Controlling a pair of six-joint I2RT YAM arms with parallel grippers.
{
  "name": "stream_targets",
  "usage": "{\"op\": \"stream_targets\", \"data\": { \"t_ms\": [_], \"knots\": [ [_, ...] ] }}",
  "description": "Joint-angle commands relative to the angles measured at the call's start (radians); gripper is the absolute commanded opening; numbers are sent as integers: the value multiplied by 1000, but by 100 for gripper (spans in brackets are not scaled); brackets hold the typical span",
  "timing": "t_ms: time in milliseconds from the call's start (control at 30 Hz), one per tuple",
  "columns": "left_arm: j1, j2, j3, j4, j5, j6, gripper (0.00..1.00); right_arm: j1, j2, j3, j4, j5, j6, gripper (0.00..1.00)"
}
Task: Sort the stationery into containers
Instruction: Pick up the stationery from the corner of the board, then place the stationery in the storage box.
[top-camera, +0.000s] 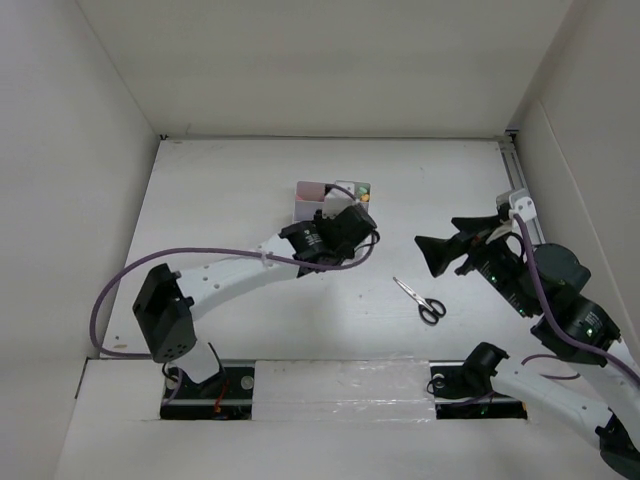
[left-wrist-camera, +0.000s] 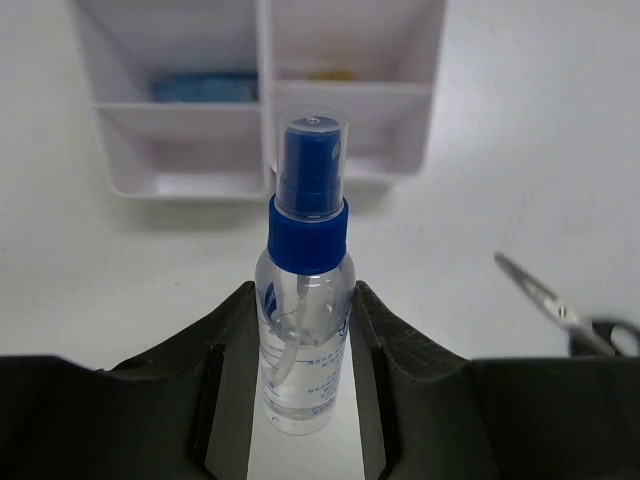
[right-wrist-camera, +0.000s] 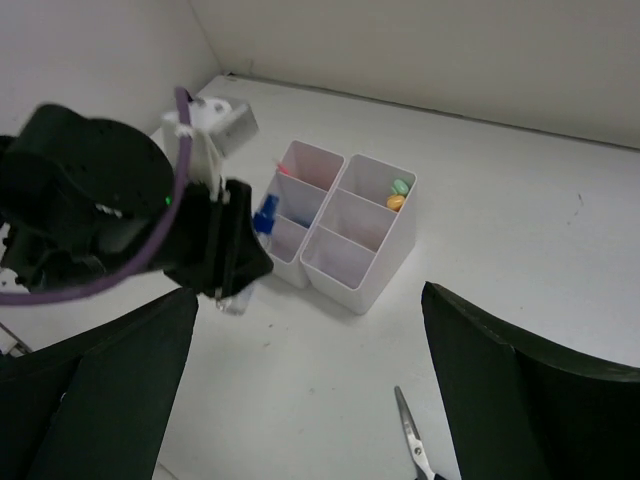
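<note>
The left gripper shifts left in the top view next. It lowers the bottle into the organizer's near section by the blue item, because that space is empty.
My left gripper (left-wrist-camera: 305, 297) is shut on a clear bottle with a blue cap (left-wrist-camera: 308, 235), its fingers pressing both sides of the body. The cap points toward the white organizer's (left-wrist-camera: 420, 110) near wall. From above, the left gripper (top-camera: 345, 228) sits just in front of the organizer (top-camera: 305, 208). Black-handled scissors (top-camera: 421, 301) lie closed on the table between the arms and show in the right wrist view (right-wrist-camera: 410, 432). My right gripper (right-wrist-camera: 308, 330) hangs open above the table right of the scissors, holding nothing. The organizer (right-wrist-camera: 350, 285) holds green and orange items (right-wrist-camera: 399, 194) in a far compartment.
A blue item (left-wrist-camera: 205, 88) and a yellow one (left-wrist-camera: 330, 74) lie in separate compartments. White walls enclose the table at left, back and right. A metal rail (top-camera: 516, 175) runs along the right wall.
</note>
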Motion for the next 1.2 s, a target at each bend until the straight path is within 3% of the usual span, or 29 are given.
{"op": "stream_targets", "data": {
  "t_ms": [0, 67, 200, 333, 567, 800, 1167],
  "knots": [
    [43, -57, 56, 12, -290, -121, 0, 11, 3, 40, 11, 17, -15, 100],
    [53, -57, 56, 66, -420, -143, 0, 11, 3, 40, 11, 17, -15, 100],
    [98, -91, -21, 211, -549, -143, 0, 11, 12, 20, 23, 17, -15, 100],
    [180, -164, -181, 487, -548, -143, 0, 11, 12, 11, 34, 8, -5, 100],
    [211, -235, -421, 903, -493, 56, 0, 11, 1, -29, 46, -14, -5, 100],
    [211, -235, -522, 1121, -442, 164, 0, 11, 1, -51, 68, -55, -5, 100],
    [211, -146, -601, 1327, -366, 233, 0, 11, 11, -81, 89, -66, -15, 100]
  ]
}}
